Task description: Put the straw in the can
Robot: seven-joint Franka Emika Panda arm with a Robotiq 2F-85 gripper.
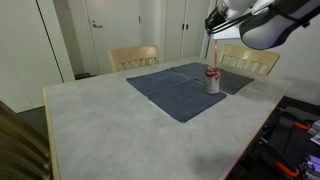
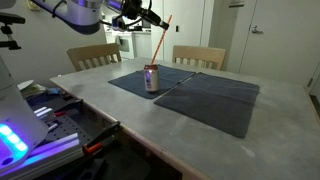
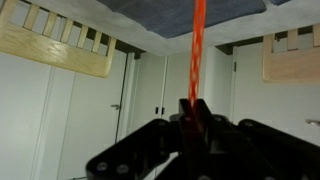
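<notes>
The lower end of the red straw [image 2: 160, 42] already meets the can. My gripper will next move down toward the can's top [image 2: 151, 67], below the fingers, and let go of the straw.
The can [image 1: 213, 83] [image 2: 152, 80], silver with red markings, stands upright on a dark blue mat [image 1: 175, 97] [image 2: 212, 102]. Above it my gripper [image 1: 215, 30] [image 2: 160, 24] [image 3: 196, 112] is shut on the red straw [image 1: 214, 52] [image 2: 160, 42] [image 3: 197, 50]. The straw slants down from the fingers, and its lower end reaches the can's top in both exterior views. Whether the tip is inside the opening I cannot tell. In the wrist view the straw runs straight out from between the black fingers, and the can is hidden.
Two dark blue mats lie side by side on the grey table [image 1: 100, 120] [image 2: 150, 130]. Two wooden chairs [image 1: 133, 57] [image 1: 250, 60] [image 2: 93, 55] [image 2: 200, 57] stand at the far side. White doors line the back wall.
</notes>
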